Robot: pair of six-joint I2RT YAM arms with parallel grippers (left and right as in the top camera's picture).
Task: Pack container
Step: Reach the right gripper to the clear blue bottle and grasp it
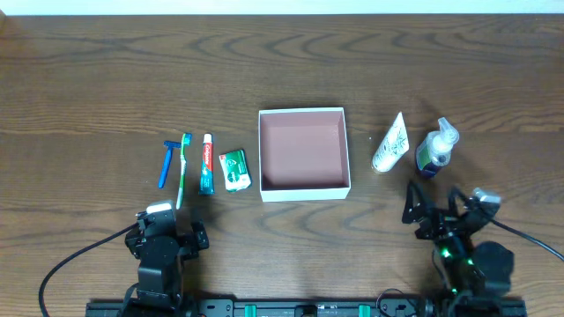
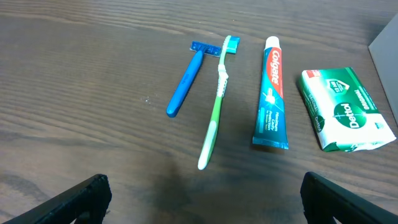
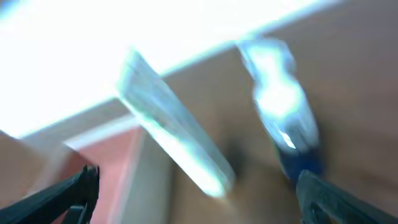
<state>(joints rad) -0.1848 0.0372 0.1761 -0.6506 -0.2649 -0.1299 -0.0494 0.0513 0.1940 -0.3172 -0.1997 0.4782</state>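
Note:
My right gripper moves outward and over the bottle's top [image 1: 447, 133] [image 3: 268, 56] next, tilting its fingers downward to close around it, since it stands upright on the tabletop.
The container [image 1: 304, 187], a shallow square white box with a pinkish-brown inside, sits mid-table and holds nothing; it shows blurred in the right wrist view [image 3: 118, 162]. Left of it lie a blue razor [image 1: 165, 164], a green toothbrush [image 1: 183, 169], a toothpaste tube [image 1: 206, 164] and a green-and-white soap packet [image 1: 234, 169]. Right of it lie a white tube [image 1: 389, 143] and a blue-and-white pump bottle [image 1: 435, 148]. My left gripper [image 2: 202, 199] is open and empty, short of the toothbrush [image 2: 216, 106]. My right gripper [image 3: 199, 199] is open and empty, near the white tube [image 3: 174, 137] and bottle [image 3: 286, 118].
The wooden table [image 1: 88, 79] runs to a pale far edge along the top of the overhead view. The left wrist view also shows the razor [image 2: 185, 87], toothpaste [image 2: 272, 99] and soap packet [image 2: 345, 109]. The right wrist view is heavily blurred.

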